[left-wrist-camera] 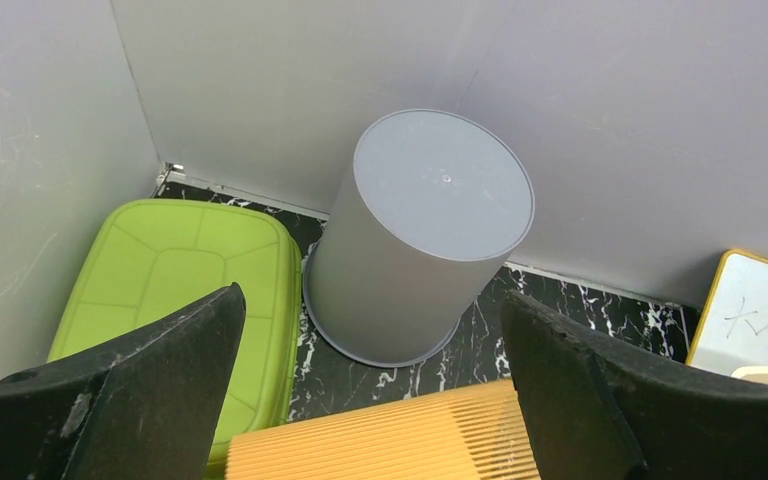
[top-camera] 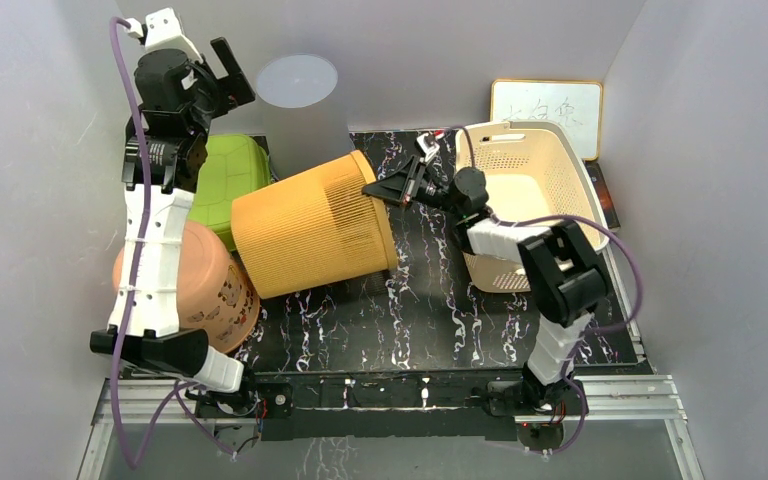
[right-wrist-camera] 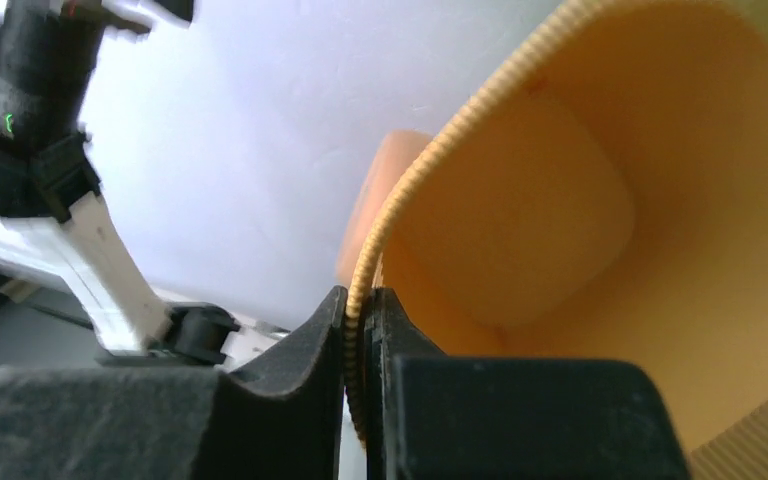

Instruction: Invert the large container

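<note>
My right gripper holds the bin and will next pull it away from the terracotta pot crowding its closed end. It will then lower the bin onto the clear black tabletop below and let go.
The large container is a ribbed orange-yellow bin [top-camera: 310, 228], tipped on its side in the middle of the table, mouth toward the right. My right gripper [top-camera: 372, 190] is shut on its rim; in the right wrist view the ribbed rim [right-wrist-camera: 380, 225] runs down between the two black fingers [right-wrist-camera: 300, 350], and the gripper [right-wrist-camera: 360, 340] pinches it with the bin's hollow inside [right-wrist-camera: 560, 200] beyond. My left gripper [top-camera: 232, 72] is open and empty, raised at the back left; in its view [left-wrist-camera: 370, 400] the bin's ribbed side [left-wrist-camera: 380, 440] lies below.
A grey bin [top-camera: 302, 100] stands upside down at the back. A lime green lid or case [top-camera: 225, 180] lies at the left, an upturned peach plastic bin with cartoon bears [top-camera: 205, 285] at front left, a cream perforated basket [top-camera: 580, 180] at the right, a small whiteboard [top-camera: 550, 110] behind it.
</note>
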Controlling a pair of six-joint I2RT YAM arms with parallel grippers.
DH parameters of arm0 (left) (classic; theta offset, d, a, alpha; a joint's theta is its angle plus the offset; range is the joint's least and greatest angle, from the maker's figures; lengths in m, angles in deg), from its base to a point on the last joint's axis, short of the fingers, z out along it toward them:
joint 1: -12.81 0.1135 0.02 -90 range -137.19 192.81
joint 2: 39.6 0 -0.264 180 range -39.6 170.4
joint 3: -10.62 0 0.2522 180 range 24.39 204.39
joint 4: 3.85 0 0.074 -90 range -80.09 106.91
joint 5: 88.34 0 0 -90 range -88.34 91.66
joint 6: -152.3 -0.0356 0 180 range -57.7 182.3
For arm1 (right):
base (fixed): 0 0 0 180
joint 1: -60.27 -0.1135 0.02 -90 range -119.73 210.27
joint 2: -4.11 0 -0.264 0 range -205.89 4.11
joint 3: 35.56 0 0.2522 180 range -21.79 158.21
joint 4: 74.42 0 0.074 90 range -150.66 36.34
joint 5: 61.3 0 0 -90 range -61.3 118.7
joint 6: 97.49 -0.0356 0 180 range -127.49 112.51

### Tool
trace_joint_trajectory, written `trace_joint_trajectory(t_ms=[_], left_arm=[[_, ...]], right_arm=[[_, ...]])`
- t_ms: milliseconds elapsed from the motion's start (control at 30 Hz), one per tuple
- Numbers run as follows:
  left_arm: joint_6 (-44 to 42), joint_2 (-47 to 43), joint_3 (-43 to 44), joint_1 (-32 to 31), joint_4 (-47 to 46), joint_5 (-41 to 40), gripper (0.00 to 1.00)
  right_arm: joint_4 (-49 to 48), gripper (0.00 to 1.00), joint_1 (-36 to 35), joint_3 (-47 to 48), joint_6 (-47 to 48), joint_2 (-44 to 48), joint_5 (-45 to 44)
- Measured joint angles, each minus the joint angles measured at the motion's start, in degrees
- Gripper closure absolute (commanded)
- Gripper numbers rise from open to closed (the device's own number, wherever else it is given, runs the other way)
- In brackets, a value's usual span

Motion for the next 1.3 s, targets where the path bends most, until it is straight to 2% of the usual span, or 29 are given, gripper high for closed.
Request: trace_joint_trajectory(t_ms=[100, 267, 433, 567, 767, 833, 967, 1033, 1100, 1133, 1300], left_arm=[[-0.2, 0.6, 0.9, -0.4, 0.0, 0.0, 0.02], [-0.9, 2.4, 3.3, -1.1, 0.1, -0.4, 0.01], [-2.0, 4.3, 5.8, -2.1, 0.1, -1.2, 0.02], [-2.8, 5.1, 6.4, -3.1, 0.1, -1.8, 0.02], [-3.4, 5.8, 6.4, -3.9, 0.1, -2.0, 0.02], [-3.5, 5.9, 6.4, -4.1, 0.1, -2.0, 0.02], [-3.9, 5.9, 6.4, -4.2, 0.1, -2.4, 0.02], [-4.0, 5.9, 6.3, -4.2, 0.1, -2.6, 0.02], [-4.1, 5.9, 6.3, -4.2, 0.1, -2.8, 0.02], [-4.1, 5.9, 6.3, -4.2, 0.1, -2.8, 0.02], [-4.2, 5.9, 6.3, -4.3, 0.1, -3.0, 0.02]], right_arm=[[-5.7, 1.0, 0.0, 0.8, -7.8, -4.4, 0.4], [-14.6, 1.0, -1.0, 5.2, -13.4, -8.4, 4.5], [-12.7, 1.0, -1.2, 6.4, -13.5, -9.8, 7.4], [-5.7, 1.0, 1.8, 3.9, -9.0, -7.4, 9.6], [6.4, 0.98, 10.5, 2.8, 2.7, -4.9, 9.6], [15.1, 0.97, 12.7, 4.7, 9.3, -4.3, 9.1], [37.6, 0.98, 14.4, 16.9, 25.6, -4.4, 5.7], [44.4, 0.97, 14.3, 20.7, 30.5, -4.3, 3.9], [49.5, 0.94, 14.4, 22.5, 33.6, -4.4, 2.9], [51.9, 1.0, 14.4, 23.2, 34.9, -4.5, 2.7], [59.1, 1.0, 14.3, 27.1, 38.6, -5.3, 3.0]])
